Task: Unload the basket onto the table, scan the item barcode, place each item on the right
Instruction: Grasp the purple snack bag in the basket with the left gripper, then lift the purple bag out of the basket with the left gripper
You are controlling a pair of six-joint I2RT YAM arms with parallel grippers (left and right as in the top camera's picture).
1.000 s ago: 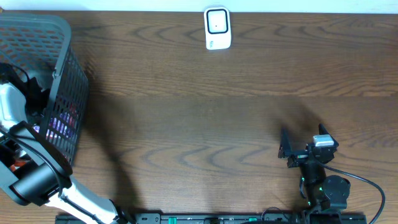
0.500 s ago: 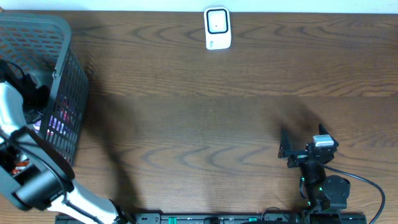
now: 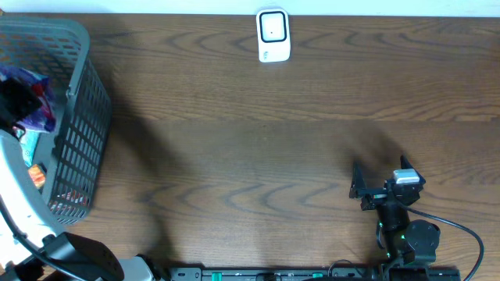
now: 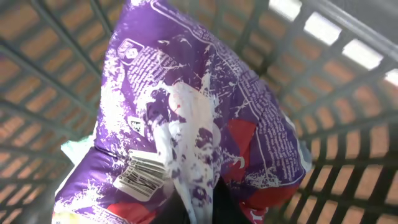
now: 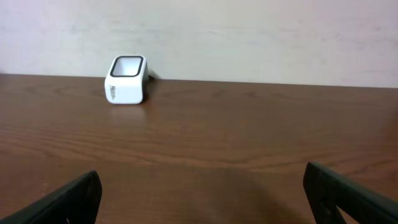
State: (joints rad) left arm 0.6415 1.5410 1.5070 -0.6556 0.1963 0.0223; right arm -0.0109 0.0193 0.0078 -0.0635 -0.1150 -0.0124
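My left gripper lifts and tilts up next, then opens up there and lowers back into the basket, since its fingers pinch only a narrow fold of the packet.
A purple and white snack packet [image 4: 186, 106] fills the left wrist view, with its white barcode label [image 4: 142, 175] low on the left side. My left gripper [image 4: 208, 208] is shut on the packet's lower edge, inside the grey basket [image 3: 78, 133]. From overhead, the packet [image 3: 35, 109] shows purple beside my left gripper [image 3: 19, 105] near the basket's far end. The white scanner [image 3: 273, 35] stands at the table's far edge, seen also as the scanner [image 5: 127, 79] in the right wrist view. My right gripper [image 3: 380, 172] rests open and empty at the near right.
More packets [image 3: 35, 176] lie in the bottom of the basket, whose mesh walls [image 4: 348, 81] surround the held packet. A black cable [image 3: 461, 230] trails from the right arm's base.
My left gripper has closed on the purple packet and raised it inside the basket, moving toward the far end. The right arm has not moved.
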